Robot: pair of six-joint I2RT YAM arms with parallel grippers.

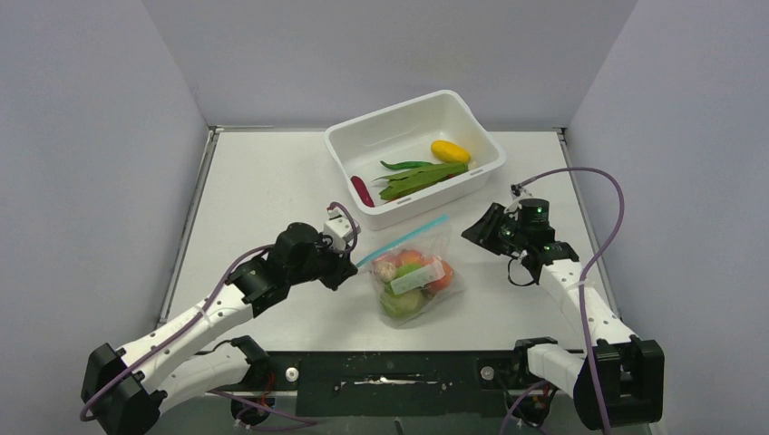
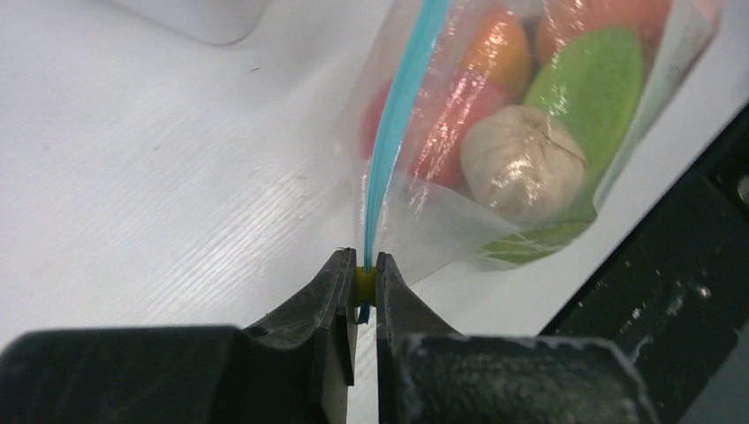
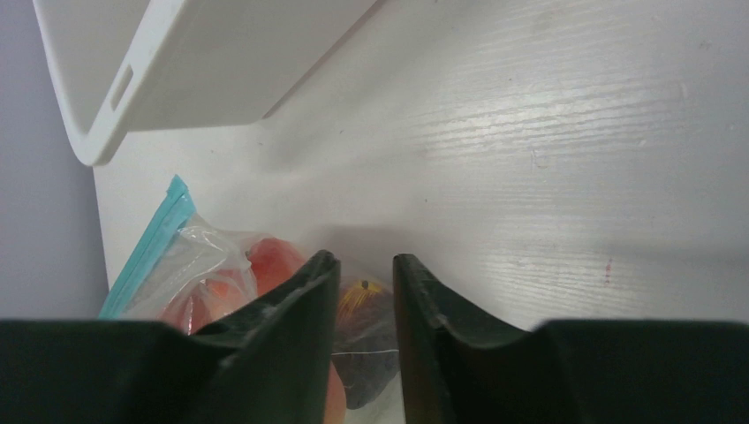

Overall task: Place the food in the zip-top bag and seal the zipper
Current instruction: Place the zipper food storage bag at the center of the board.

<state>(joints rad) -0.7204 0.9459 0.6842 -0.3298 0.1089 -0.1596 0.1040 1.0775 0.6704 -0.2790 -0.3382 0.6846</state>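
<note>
The yellow piece sits at the end of the bag's zipper, so my left gripper will next drag the packed bag to the left in the top view and open.
The zip-top bag (image 1: 414,272) lies on the table between the two arms, a clear pouch packed with food: a pale garlic bulb (image 2: 521,163), a green ball (image 2: 587,84), peaches (image 3: 274,261) and a dark fruit (image 3: 362,329). Its blue zipper (image 1: 405,240) runs along the far side. My left gripper (image 2: 366,274) is shut on the zipper's left end, where a small yellow piece shows between the jaws. My right gripper (image 1: 473,232) hovers just right of the bag, open, with nothing between its fingers (image 3: 309,291). The zipper's other end (image 3: 150,252) is in the right wrist view.
A white rectangular tub (image 1: 399,210) stands behind the bag and holds a yellow toy (image 1: 450,150), green pods (image 1: 422,175) and a red chili (image 1: 362,191). Grey walls enclose the table on three sides. The black base rail (image 1: 390,372) runs along the near edge.
</note>
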